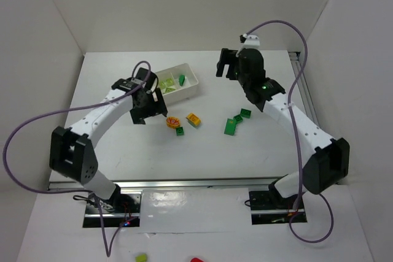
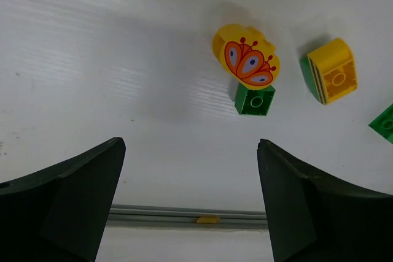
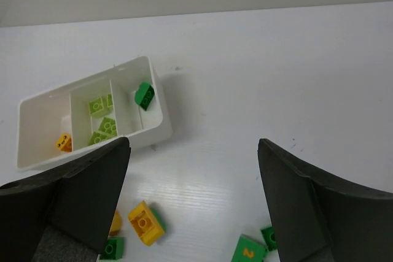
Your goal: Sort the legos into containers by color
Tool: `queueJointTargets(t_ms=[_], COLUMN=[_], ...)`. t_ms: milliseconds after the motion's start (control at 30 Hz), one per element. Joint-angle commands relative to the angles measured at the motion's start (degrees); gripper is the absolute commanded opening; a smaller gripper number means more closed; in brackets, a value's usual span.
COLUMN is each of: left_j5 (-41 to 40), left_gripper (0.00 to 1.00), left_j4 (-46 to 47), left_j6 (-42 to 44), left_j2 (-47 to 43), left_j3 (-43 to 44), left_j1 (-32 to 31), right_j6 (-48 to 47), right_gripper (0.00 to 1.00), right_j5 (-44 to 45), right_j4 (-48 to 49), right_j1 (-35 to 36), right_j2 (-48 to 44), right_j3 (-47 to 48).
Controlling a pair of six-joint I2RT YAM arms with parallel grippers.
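I will next move my left gripper down and to its right in the top view and lower open fingers around the butterfly-printed yellow lego there.
The white tray (image 1: 186,94) stands at the back, left of centre. In the right wrist view the tray (image 3: 149,134) holds a dark green lego (image 3: 145,95) in its right compartment, lime legos (image 3: 102,124) in the middle one and an orange piece (image 3: 63,143) in the left. My left gripper (image 1: 149,114) hangs open just in front of the tray, nothing between its fingers. Right of it lie a yellow butterfly-printed piece (image 2: 247,59), a small green brick (image 2: 255,99) and a yellow brick (image 2: 331,70). My right gripper (image 1: 226,65) is open and empty, right of the tray.
Three dark green bricks (image 1: 237,121) lie grouped in the middle right of the table, one printed with a number (image 3: 249,251). The table's metal front rail (image 2: 184,215) shows between the left fingers. White walls enclose the back and both sides.
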Motion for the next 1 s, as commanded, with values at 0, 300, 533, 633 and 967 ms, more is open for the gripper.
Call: queueJointTargets(t_ms=[0, 300, 533, 633, 967], left_j5=[2.39, 0.81, -1.65, -2.79, -3.93], left_gripper=[0.98, 0.98, 0.95, 0.86, 0.56], left_j4=[2.64, 4.74, 7.38, 8.79, 11.43], left_j6=[-9.20, -22.74, -27.75, -29.26, -27.68], left_j2=[5.36, 19.60, 23.91, 24.45, 25.59], left_j3=[2.01, 7.46, 6.85, 5.54, 6.67], left_j1=[-1.91, -5.52, -6.67, -6.67, -7.19], right_j6=[0.86, -0.71, -2.56, -3.09, -3.09], right_gripper=[0.92, 0.93, 0.93, 0.93, 0.93], right_j5=[1.06, -1.49, -4.12, -4.74, -6.41], right_j4=[-3.70, -7.22, -8.89, -9.42, -9.95], right_j1=[-0.31, -2.85, -4.70, -5.23, -7.69], right_j2=[-1.98, -6.73, -9.28, -9.81, -9.81], right_j3=[-4.13, -6.07, -7.21, -7.83, -8.35])
